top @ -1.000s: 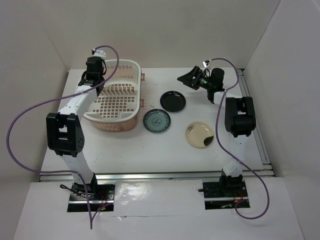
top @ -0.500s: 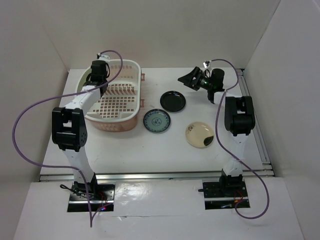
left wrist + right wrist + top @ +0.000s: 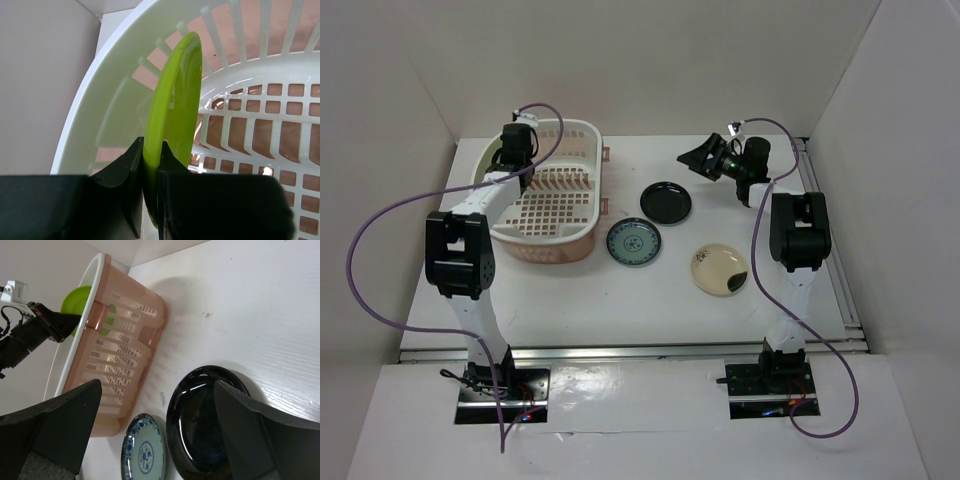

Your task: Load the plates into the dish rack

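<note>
My left gripper should next lower the upright lime green plate (image 3: 176,95) toward the slotted bottom of the dish rack, beside its pegs, and then open.
My left gripper (image 3: 510,158) is shut on the lime green plate (image 3: 176,95) and holds it on edge, upright, inside the far left end of the pale pink dish rack (image 3: 588,140). The plate's lower edge is hidden behind my fingers (image 3: 125,170). The rack's rim (image 3: 95,95) curves round the plate. My right gripper (image 3: 701,155) is open and empty, in the air behind the glossy black plate (image 3: 665,202). The blue-green patterned plate (image 3: 633,243) and the cream plate with a dark patch (image 3: 720,269) lie flat on the table.
White walls close in the table at the back and both sides. The right wrist view shows the rack's side wall (image 3: 130,335), the green plate (image 3: 75,299), the black plate (image 3: 205,425) and the patterned plate (image 3: 145,450). A metal rail (image 3: 825,250) runs along the right edge.
My left arm lowered its gripper into the rack's far left end, then almost stopped. The right arm and the three plates on the table have not moved.
</note>
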Robot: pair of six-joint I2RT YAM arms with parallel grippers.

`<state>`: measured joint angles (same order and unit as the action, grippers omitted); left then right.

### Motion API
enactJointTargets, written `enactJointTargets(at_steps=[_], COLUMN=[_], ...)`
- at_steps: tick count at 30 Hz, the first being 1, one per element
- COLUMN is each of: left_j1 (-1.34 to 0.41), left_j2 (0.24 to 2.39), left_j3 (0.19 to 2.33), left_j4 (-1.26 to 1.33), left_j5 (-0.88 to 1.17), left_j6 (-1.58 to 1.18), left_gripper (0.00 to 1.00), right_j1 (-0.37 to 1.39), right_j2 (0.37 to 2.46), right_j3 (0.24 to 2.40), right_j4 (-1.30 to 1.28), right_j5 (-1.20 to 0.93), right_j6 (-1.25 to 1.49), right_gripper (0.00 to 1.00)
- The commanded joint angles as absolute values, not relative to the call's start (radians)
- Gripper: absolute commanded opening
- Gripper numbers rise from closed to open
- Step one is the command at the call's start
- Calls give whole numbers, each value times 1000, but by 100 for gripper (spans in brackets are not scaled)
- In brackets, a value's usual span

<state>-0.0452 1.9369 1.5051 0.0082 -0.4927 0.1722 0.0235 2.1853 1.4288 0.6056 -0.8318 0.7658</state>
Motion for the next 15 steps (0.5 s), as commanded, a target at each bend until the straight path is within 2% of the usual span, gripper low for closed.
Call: enactJointTargets(at_steps=[1,15], left_j1=[-31,-11], left_j2=[1953,2005], left_j3=[1540,1618], left_j4=[57,-21], left_j5=[-477,-434], left_j6=[140,49], left_gripper=[0,0], right_j1=[17,17], right_j2=[2201,2181], right_j3=[1476,1457], right_j4=[650,660], right_j5=[-845,-854], right_j6=[764,764], right_gripper=[100,100])
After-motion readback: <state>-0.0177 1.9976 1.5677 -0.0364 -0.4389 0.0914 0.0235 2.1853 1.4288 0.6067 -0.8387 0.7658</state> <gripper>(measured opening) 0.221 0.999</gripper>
